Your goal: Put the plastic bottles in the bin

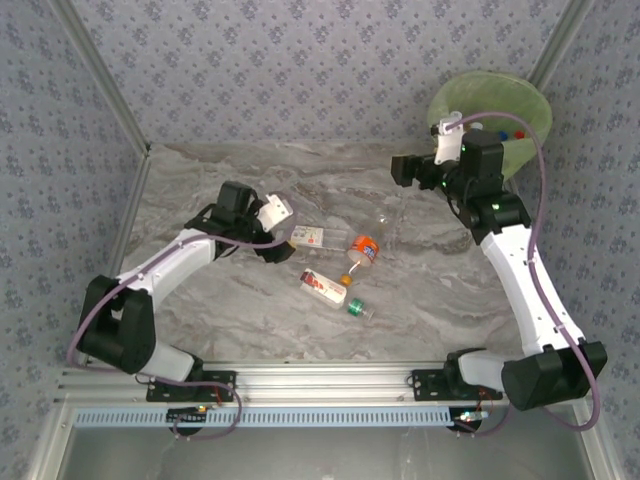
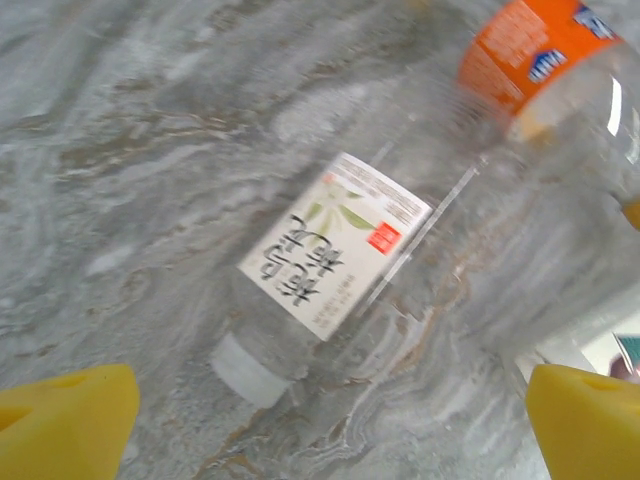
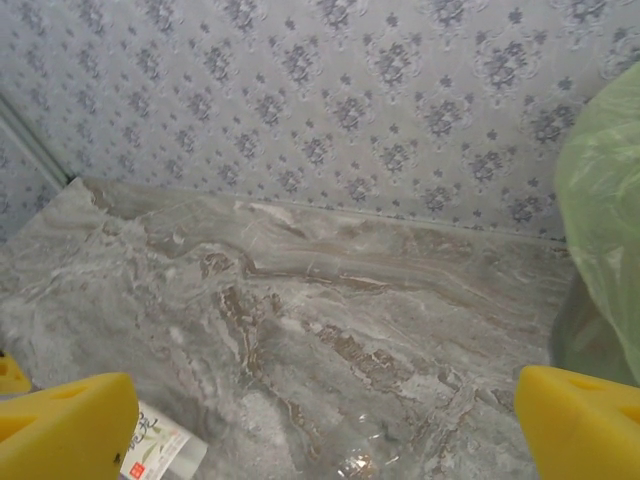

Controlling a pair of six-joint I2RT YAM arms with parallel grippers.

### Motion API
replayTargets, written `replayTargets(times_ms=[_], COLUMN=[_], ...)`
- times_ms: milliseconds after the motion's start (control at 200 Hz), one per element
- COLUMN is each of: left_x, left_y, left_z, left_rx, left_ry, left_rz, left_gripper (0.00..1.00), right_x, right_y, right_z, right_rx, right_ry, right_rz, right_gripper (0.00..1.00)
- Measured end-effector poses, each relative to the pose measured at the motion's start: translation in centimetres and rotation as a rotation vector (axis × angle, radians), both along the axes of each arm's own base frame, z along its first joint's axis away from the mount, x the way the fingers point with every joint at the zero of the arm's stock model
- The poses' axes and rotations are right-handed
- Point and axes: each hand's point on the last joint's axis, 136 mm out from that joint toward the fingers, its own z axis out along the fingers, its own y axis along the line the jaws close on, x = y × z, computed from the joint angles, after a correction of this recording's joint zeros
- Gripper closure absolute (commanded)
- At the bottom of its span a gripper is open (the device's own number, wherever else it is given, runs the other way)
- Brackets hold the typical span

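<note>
I should lower and turn my left gripper to close around the bottle, as the white label [image 2: 335, 245] is past the bottle's cap, at an angle to the gripper's fingers.
A clear bottle with a white label [image 2: 335, 245] lies on the marble table, its white cap toward me. My left gripper [image 2: 330, 425] hovers just above it, open, with one yellow pad [image 2: 65, 420] on each side and nothing between them. From above, the left gripper [image 1: 281, 238] is at this bottle's [image 1: 310, 237] left end. An orange-labelled bottle [image 1: 363, 248] lies to its right, and a red-white labelled bottle [image 1: 324, 287] with a green cap lies nearer the front. My right gripper [image 1: 405, 169] hangs open and empty above the table, left of the green-lined bin [image 1: 490, 105].
The bin's green bag [image 3: 605, 240] fills the right edge of the right wrist view, with several bottles lying inside the bin [image 1: 505, 131]. A faint clear bottle [image 1: 392, 222] lies below the right gripper. Patterned walls close the table's back and sides.
</note>
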Motion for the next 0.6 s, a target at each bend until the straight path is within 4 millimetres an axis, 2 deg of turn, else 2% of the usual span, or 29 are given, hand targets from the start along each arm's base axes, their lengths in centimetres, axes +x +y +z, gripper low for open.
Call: replayTargets(times_ms=[150, 395, 600], left_x=[0.4, 3.3, 4.7], left_y=[-0.4, -1.1, -2.4], left_z=[-1.5, -4.6, -5.9], left_rx=[0.048, 0.139, 0.168], left_ry=[0.039, 0.051, 0.094], left_rz=[-0.091, -0.16, -0.257], left_gripper=[0.01, 0.01, 0.01], right_x=[-0.1, -0.3, -1.2], right_y=[0.2, 0.0, -0.5], right_z=[-0.4, -0.6, -0.2], right_rx=[-0.016, -0.032, -0.042], right_ry=[0.006, 0.009, -0.01], right_rz=[-0.002, -0.015, -0.029], right_gripper=[0.01, 0.01, 0.01])
